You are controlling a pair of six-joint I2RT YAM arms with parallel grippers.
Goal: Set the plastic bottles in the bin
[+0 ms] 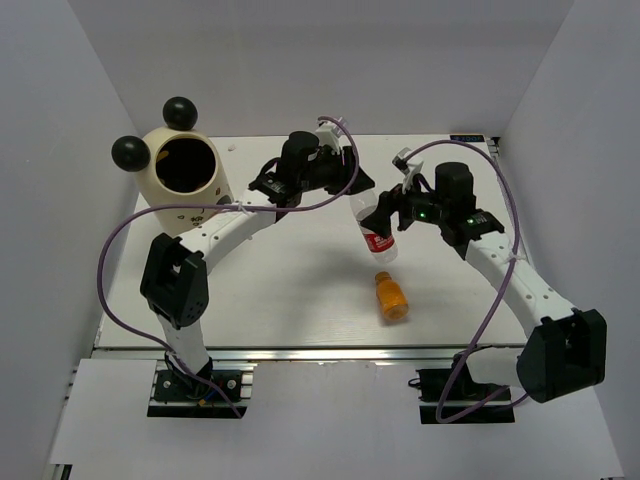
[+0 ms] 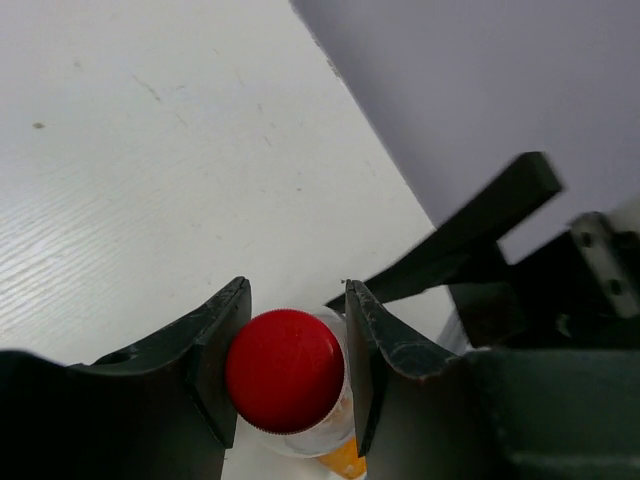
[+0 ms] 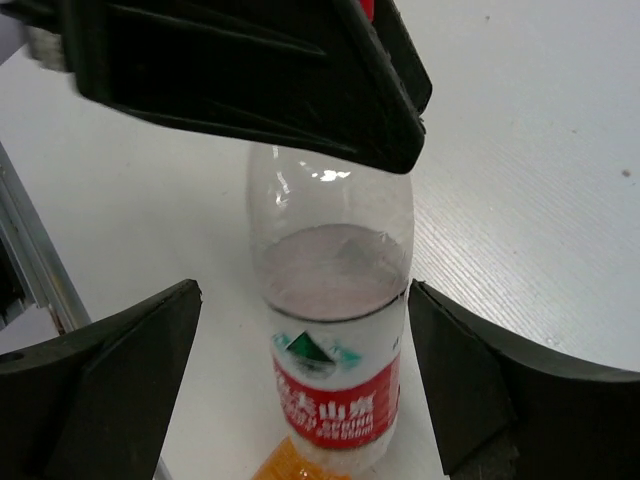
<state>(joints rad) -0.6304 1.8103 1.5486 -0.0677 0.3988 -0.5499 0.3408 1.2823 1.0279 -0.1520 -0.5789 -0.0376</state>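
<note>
The bin's opening (image 1: 187,166) faces up. My left gripper should next lift and swing to the left in the top view to release the bottle's red cap over it.
My left gripper (image 1: 350,186) is shut on the red cap (image 2: 285,370) of a clear bottle with a red label (image 1: 377,230) and holds it upright, just above the table's middle. My right gripper (image 1: 388,212) is open, and its fingers straddle the bottle's body (image 3: 335,340) without clamping it. An orange-filled bottle (image 1: 391,297) lies on the table just in front of the held one. It shows under it in both wrist views (image 2: 345,460) (image 3: 295,465). The cream bin (image 1: 160,195) with black ball ears stands at the far left. No other bottles show.
The white table (image 1: 280,300) is walled at the back and on both sides. The left gripper's black body (image 3: 260,70) fills the top of the right wrist view. Both arms meet near the table's middle, with cables looping over them.
</note>
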